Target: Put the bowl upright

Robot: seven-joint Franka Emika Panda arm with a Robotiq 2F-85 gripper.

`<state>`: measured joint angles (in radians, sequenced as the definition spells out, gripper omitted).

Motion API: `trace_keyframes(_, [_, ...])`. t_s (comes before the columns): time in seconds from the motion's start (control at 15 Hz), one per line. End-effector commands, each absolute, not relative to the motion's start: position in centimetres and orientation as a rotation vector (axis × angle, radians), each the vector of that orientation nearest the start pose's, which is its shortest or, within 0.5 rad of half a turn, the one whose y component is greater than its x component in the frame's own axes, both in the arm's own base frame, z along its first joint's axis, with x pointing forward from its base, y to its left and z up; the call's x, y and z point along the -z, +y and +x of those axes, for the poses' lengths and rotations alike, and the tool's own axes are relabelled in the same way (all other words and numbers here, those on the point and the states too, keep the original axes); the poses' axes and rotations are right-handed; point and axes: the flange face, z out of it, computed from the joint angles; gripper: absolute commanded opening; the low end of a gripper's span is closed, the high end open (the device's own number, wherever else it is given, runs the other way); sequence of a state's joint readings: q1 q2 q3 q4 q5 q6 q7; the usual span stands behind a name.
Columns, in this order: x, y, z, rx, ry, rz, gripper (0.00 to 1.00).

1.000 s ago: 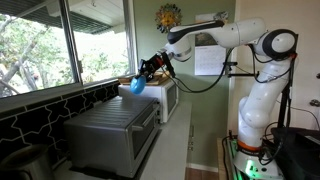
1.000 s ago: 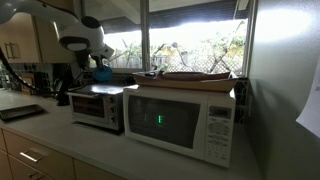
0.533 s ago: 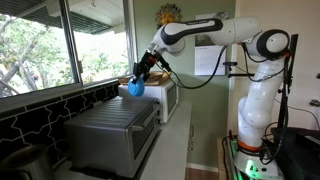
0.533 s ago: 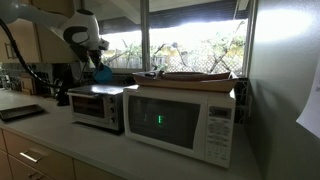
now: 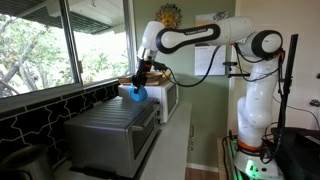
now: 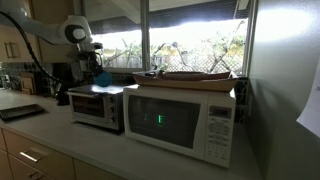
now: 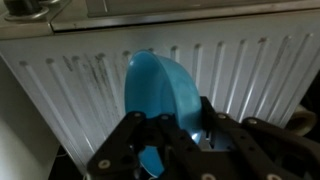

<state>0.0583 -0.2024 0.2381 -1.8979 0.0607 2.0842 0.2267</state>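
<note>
The bowl is on its edge, so next my gripper will turn and tilt it until its opening faces up, lower it onto the toaster oven's ribbed top below my gripper and let go.
The small bright blue bowl hangs in my gripper just above the top of the grey metal toaster oven. It also shows in an exterior view over the oven. In the wrist view the bowl stands on edge, its rim clamped between my gripper's fingers, with the ribbed oven top behind it. The gripper is shut on the bowl's rim.
A white microwave stands beside the toaster oven on the counter, with a flat tray on top. Windows run along the wall behind. The arm's base stands across a gap from the counter.
The arm has lowered the bowl nearly straight down, closer to the toaster oven's top. The grip on the bowl is unchanged.
</note>
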Motion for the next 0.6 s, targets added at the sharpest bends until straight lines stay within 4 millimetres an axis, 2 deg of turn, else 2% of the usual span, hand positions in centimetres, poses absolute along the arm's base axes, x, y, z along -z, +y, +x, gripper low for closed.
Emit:
trace_keyframes(0.0, [-61.0,20.1,50.4,0.530,-0.250,-3.148,0.05])
trace_keyframes(0.4, [-58.6,24.0,50.0,0.563,-0.632,-3.374,0.05])
trace_keyframes(0.53, [-58.1,24.9,49.9,0.588,-0.758,-3.437,0.08])
